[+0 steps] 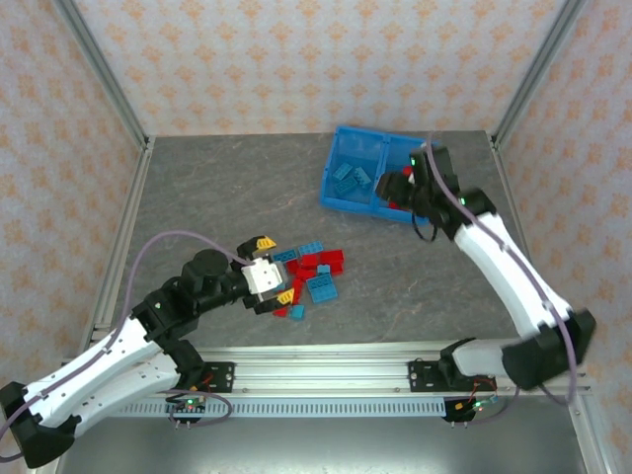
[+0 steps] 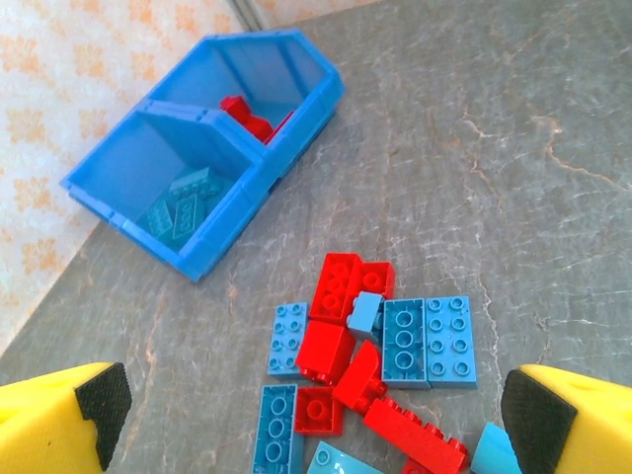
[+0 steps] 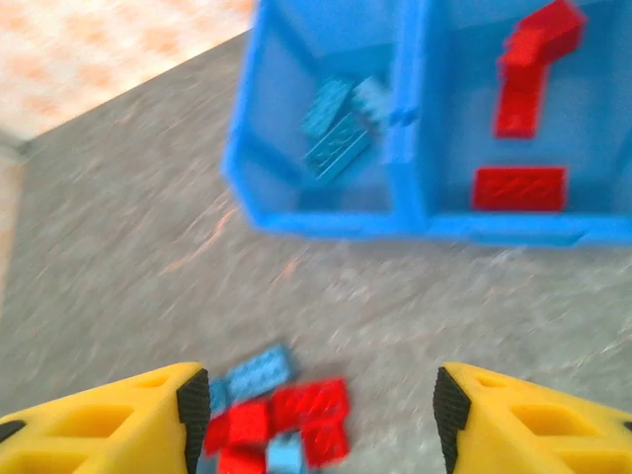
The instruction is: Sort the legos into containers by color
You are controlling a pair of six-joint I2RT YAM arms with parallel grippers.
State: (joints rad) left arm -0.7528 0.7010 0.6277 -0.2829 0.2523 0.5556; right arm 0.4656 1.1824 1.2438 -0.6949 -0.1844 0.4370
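Note:
My open left gripper moves down next onto the light blue lego beside the square red one, since that lego lies below the gripper, between its spread fingers.
A pile of red and light blue legos (image 1: 314, 274) lies on the grey table, left of centre. My left gripper (image 1: 278, 270) hangs wide open at the pile's left edge; in its wrist view the legos (image 2: 375, 346) lie between and beyond its yellow fingers (image 2: 99, 405), none gripped. The blue bin (image 1: 334, 176) stands at the back right. Its left container holds blue bricks (image 3: 341, 123), its right one red bricks (image 3: 521, 84). My right gripper (image 1: 395, 188) hovers open over the bin's right container, nothing between its fingers (image 3: 193, 410). Its wrist view is blurred.
Aluminium posts and patterned walls close in the table on three sides. A metal rail (image 1: 326, 363) with both arm bases runs along the near edge. Bare grey tabletop (image 1: 227, 193) stretches between the pile and the back wall.

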